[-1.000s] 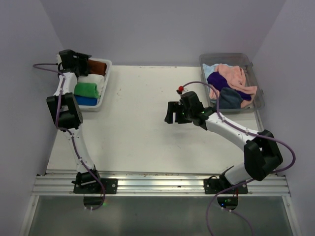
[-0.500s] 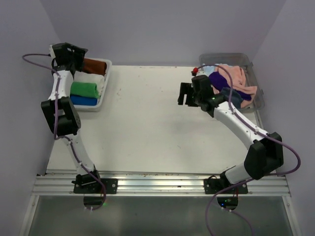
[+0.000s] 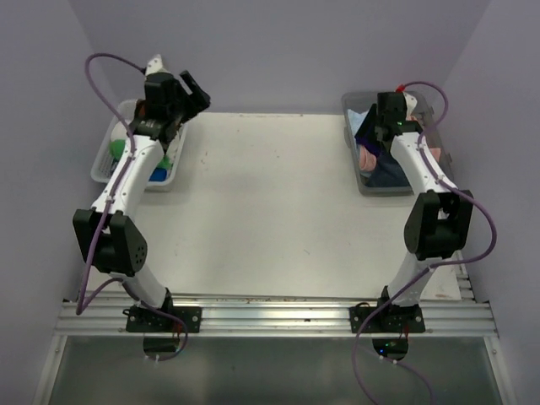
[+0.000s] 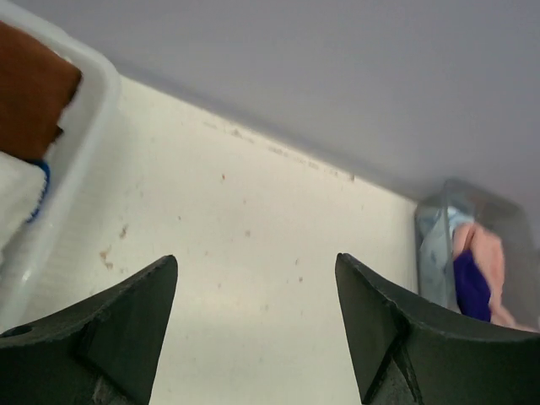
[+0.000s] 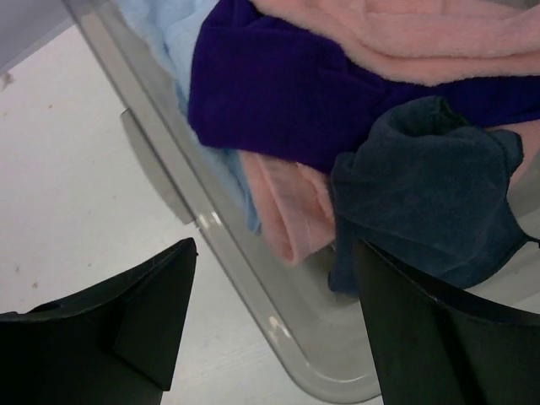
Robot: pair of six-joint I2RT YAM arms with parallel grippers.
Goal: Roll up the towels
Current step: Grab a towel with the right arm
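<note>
Next, my right gripper goes right in the wrist view and down onto the uncovered dark navy towel (image 3: 387, 173) (image 5: 409, 202), which lies below it on that side.
Loose towels lie in a clear bin (image 3: 353, 128) at the back right: purple (image 5: 278, 93), pink (image 5: 405, 34), navy (image 5: 422, 194) and light blue (image 5: 169, 34). My right gripper (image 3: 390, 114) is open and empty; in the right wrist view it (image 5: 277, 245) hovers over the bin's near rim (image 5: 245, 278). Rolled towels sit in a white tray (image 3: 105, 169) at the back left: green (image 3: 116, 150), blue (image 3: 159, 175), brown (image 4: 29, 93). My left gripper (image 3: 175, 93) is open and empty, raised by the tray's right edge, and it (image 4: 255, 261) looks across the table.
Grey walls close in the white table (image 3: 261, 202) at the back and on both sides. The tray's rim (image 4: 84, 110) and the far clear bin (image 4: 434, 245) show in the left wrist view. A metal rail (image 3: 270, 316) runs along the near edge.
My right gripper has swung from the middle of the table back to the right, over the clear bin. My left gripper has moved from over the tray's back left to its right edge.
</note>
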